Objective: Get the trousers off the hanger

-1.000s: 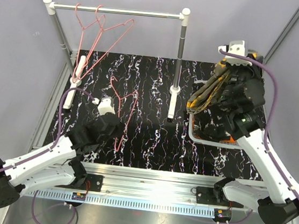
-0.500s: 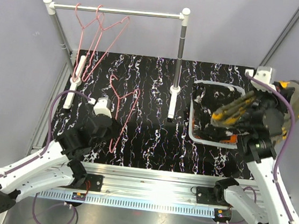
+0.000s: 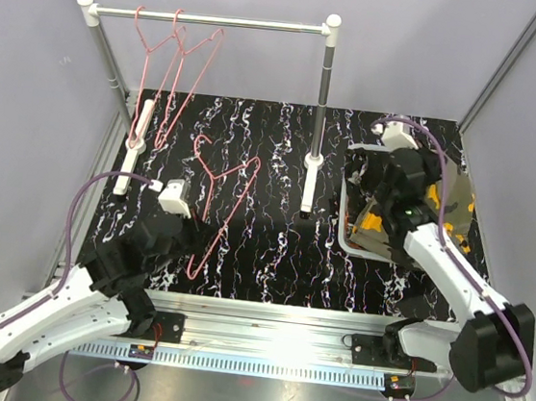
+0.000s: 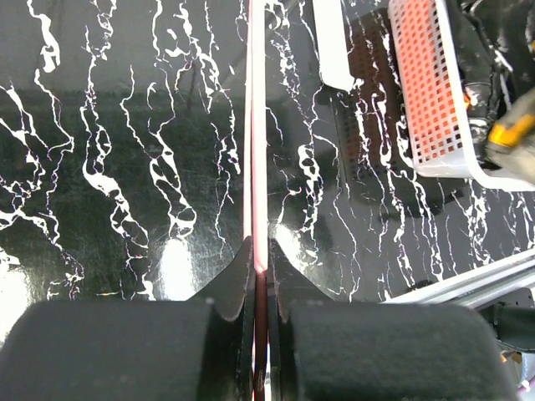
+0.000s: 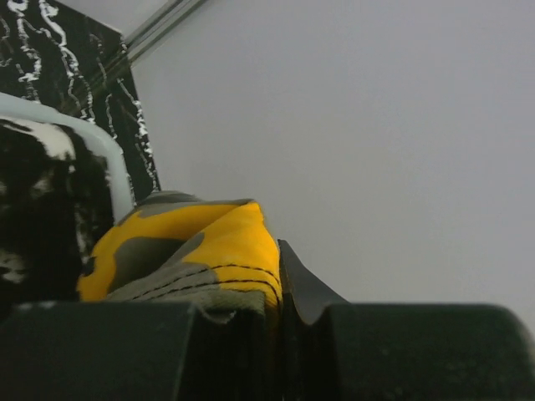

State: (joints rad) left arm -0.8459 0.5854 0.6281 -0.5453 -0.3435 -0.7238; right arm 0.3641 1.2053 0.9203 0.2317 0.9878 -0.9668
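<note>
The right gripper draws the olive camouflage trousers (image 3: 448, 197) across the basket toward the rack next and opens, since they spill past the basket's side away from the rack.
My left gripper (image 3: 193, 243) is shut on a bare pink wire hanger (image 3: 225, 196) and holds it over the table's left half. In the left wrist view the hanger wire (image 4: 258, 125) runs straight out between the closed gripper (image 4: 260, 259). My right gripper (image 3: 423, 184) is low over the white basket (image 3: 378, 255) and is shut on the olive camouflage trousers (image 3: 448, 197). In the right wrist view their orange and olive cloth (image 5: 192, 251) is pinched in the gripper (image 5: 272, 276). Black speckled cloth (image 5: 42, 209) lies inside the basket rim (image 5: 113, 171). The plain orange trousers are not clearly visible.
A clothes rack stands at the back, with its rail (image 3: 211, 20), right post (image 3: 323, 100) and white feet (image 3: 311, 181). Two more bare pink hangers (image 3: 178, 55) hang on the rail at the left. The grey wall (image 5: 376, 125) is close behind the basket.
My right arm swung down from high on the right to the basket, carrying the camouflage trousers. My left arm drew back a little and the hanger tilted, still held.
</note>
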